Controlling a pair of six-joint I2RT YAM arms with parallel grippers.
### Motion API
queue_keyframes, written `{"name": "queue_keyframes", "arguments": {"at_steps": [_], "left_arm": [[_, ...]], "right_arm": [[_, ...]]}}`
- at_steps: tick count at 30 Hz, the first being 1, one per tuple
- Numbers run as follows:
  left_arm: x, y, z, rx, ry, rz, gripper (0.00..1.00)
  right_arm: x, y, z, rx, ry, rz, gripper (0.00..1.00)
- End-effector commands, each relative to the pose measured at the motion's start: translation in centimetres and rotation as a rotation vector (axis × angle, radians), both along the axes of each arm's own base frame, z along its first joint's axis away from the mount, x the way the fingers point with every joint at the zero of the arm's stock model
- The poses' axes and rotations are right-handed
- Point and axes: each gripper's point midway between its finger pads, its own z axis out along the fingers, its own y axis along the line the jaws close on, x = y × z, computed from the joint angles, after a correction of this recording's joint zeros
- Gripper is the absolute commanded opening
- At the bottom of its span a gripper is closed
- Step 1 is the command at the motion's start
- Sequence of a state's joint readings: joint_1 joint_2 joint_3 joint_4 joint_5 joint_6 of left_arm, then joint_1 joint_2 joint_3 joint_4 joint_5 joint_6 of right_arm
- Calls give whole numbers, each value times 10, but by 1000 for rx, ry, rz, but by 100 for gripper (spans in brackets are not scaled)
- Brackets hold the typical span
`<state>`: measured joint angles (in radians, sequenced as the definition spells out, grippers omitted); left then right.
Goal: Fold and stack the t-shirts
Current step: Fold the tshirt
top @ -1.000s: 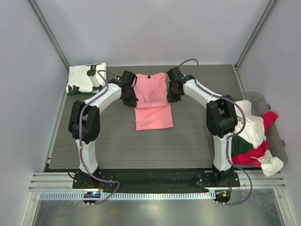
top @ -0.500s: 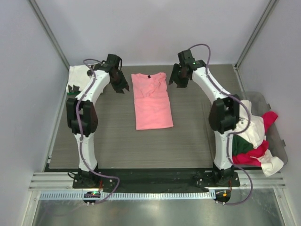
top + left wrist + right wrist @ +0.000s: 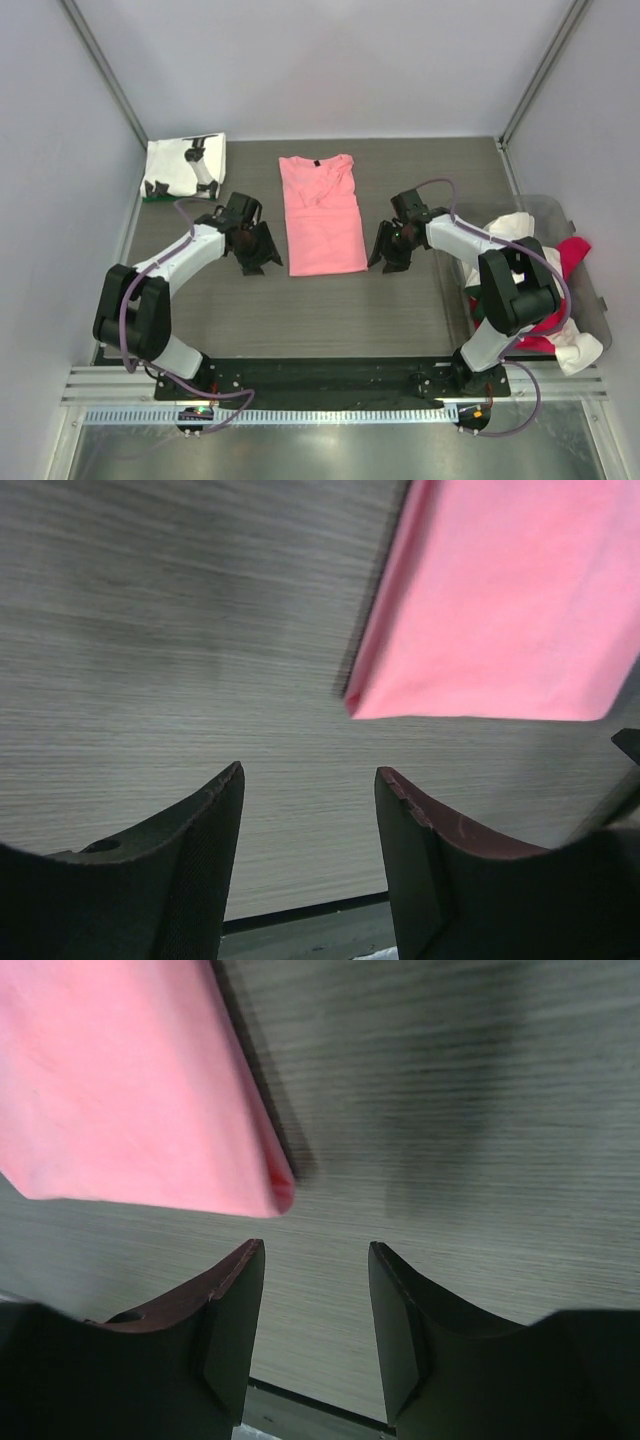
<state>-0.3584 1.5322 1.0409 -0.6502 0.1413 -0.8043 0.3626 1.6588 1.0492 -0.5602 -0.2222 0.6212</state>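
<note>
The right gripper moves down toward the salmon-pink t-shirt (image 3: 322, 213) and onto the t-shirt's near corner on the bin's side (image 3: 364, 269) next. Its open fingers hover over bare table.
A salmon-pink t-shirt (image 3: 322, 213) lies flat mid-table as a long narrow strip, collar at the far end and sleeves folded in. My left gripper (image 3: 264, 260) hovers open just left of its near left corner (image 3: 480, 620), nothing between the fingers (image 3: 205, 840). On the other side, my right gripper (image 3: 389, 258) is open and empty beside the near right corner (image 3: 140, 1090). The left wrist view shows the left gripper (image 3: 310, 780) over bare table. The right gripper (image 3: 315, 1255) also sits over bare table in its own view. A folded white t-shirt with black print (image 3: 185, 166) rests at the far left corner.
A clear plastic bin (image 3: 592, 275) off the table's right edge holds a heap of white, red and dark green t-shirts (image 3: 535, 290). A green edge shows under the folded white tee. Grey walls and metal posts enclose the table (image 3: 300, 310).
Both grippers let go of the pink shirt's folded-up hem at its middle, opened, lifted away and came down toward me beside its near corners. The shirt now lies flat.
</note>
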Motion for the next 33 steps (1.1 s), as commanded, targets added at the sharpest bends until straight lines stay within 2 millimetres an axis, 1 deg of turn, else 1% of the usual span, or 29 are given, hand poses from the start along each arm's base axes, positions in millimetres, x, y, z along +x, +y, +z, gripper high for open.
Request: {"name": "queue_keyframes", "arguments": {"at_steps": [1, 2, 4, 5, 9, 17, 21, 23, 24, 27, 30, 33], "left_arm": [[13, -14, 15, -101, -116, 23, 56], [10, -16, 11, -108, -108, 24, 56], [5, -18, 4, -113, -101, 22, 55], [3, -21, 0, -113, -93, 17, 54], [-1, -26, -9, -112, -83, 8, 52], [-7, -30, -27, -108, -57, 12, 49], [-8, -36, -36, -111, -45, 10, 47], [-13, -38, -45, -105, -22, 8, 45], [-14, -41, -47, -108, -22, 4, 45], [-16, -43, -53, -114, -10, 3, 45], [-18, -42, -58, -106, -2, 4, 44], [-19, -41, -61, -98, 4, 7, 44]], "right_arm": [[13, 17, 20, 113, -107, 2, 52], [9, 16, 13, 109, -92, 2, 51], [9, 18, 7, 116, -87, 5, 51], [7, 17, 0, 112, -70, 4, 50], [5, 18, -13, 113, -49, 4, 50], [3, 19, -28, 113, -22, 12, 45], [0, 20, -35, 119, -9, 18, 36], [-3, 19, -39, 116, 1, 19, 33], [-3, 19, -40, 118, -2, 21, 29], [-6, 18, -43, 117, 5, 22, 21], [-8, 18, -47, 115, 14, 25, 16], [-10, 18, -51, 112, 22, 29, 14]]}}
